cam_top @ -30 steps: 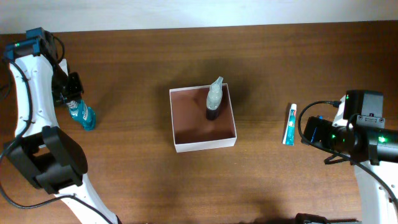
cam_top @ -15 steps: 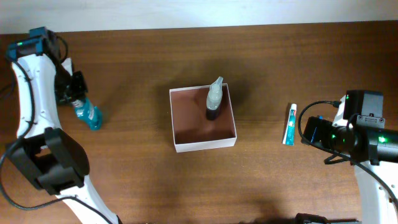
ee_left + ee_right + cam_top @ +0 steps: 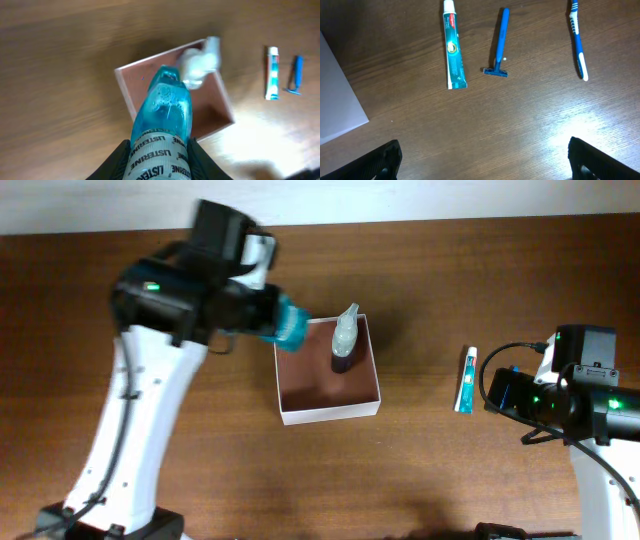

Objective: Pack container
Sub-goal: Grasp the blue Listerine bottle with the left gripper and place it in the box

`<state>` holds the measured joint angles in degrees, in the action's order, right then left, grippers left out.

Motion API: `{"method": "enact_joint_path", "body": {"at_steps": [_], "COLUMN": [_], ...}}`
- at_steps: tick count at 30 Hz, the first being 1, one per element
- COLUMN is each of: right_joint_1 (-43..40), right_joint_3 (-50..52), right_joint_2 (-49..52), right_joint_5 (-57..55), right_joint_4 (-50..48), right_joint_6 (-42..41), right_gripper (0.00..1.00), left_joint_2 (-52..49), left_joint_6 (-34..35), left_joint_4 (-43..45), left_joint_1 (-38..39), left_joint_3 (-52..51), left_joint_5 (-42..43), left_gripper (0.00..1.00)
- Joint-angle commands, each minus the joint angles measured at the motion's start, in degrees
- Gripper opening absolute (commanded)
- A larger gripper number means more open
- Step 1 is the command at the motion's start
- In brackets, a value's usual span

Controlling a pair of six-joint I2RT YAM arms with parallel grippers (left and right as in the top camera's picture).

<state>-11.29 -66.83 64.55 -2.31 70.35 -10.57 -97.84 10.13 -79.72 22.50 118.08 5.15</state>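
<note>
My left gripper should move across next, lower the mouthwash and let go of it, because the container's empty bottom beside the spray bottle is below my gripper and to its right in the overhead view.
The container (image 3: 329, 413) is a shallow white-walled box with a reddish-brown floor at the table's middle; it also shows in the left wrist view (image 3: 123, 82). A clear spray bottle (image 3: 345, 338) with a dark base stands in its far right corner. My left gripper (image 3: 262, 318) is shut on a blue Listerine mouthwash bottle (image 3: 162, 127) and holds it above the container's far left corner (image 3: 289, 323). My right gripper (image 3: 482, 160) is open and empty over bare table, right of the container. A toothpaste tube (image 3: 454, 45), a blue razor (image 3: 500, 44) and a blue toothbrush (image 3: 578, 38) lie ahead of it.
The toothpaste tube (image 3: 466, 379) lies on the table between the container and the right arm. A pale wall edge runs along the table's far side. The container's white wall shows at the left edge of the right wrist view (image 3: 337, 100).
My left arm has swung from the table's far left to the container's far left corner, carrying the mouthwash bottle with it. The right arm has not moved.
</note>
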Motion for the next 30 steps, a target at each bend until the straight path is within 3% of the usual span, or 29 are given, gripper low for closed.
{"method": "enact_joint_path", "body": {"at_steps": [1,12,23,25,30], "right_joint_1": [-0.4,-0.4,-0.4,-0.4,-0.4], "right_joint_3": [-1.0,-1.0,-1.0,-1.0,-1.0], "right_joint_2": [-0.5,-0.5,-0.5,-0.5,-0.5], "right_joint_5": [0.2,0.2,0.2,0.2,0.2], "right_joint_4": [0.4,0.4,0.4,0.4,0.4], "right_joint_6": [-0.2,-0.2,-0.2,-0.2,-0.2], "right_gripper": [0.99,0.99,0.99,0.99,0.99], "left_joint_2": [-2.3,-16.9,-24.0,-24.6,-24.7], "left_joint_6": [4.3,4.7,4.8,4.8,4.8], "left_joint_4": [2.5,6.6,8.2,8.2,8.3], "left_joint_1": [3.0,4.0,4.0,4.1,4.4], "left_joint_3": [0.6,0.6,0.6,0.6,0.6], "left_joint_5": [-3.4,-5.0,-8.4,-7.9,-7.9], "left_gripper": [0.00,0.00,0.01,0.19,0.37]}}
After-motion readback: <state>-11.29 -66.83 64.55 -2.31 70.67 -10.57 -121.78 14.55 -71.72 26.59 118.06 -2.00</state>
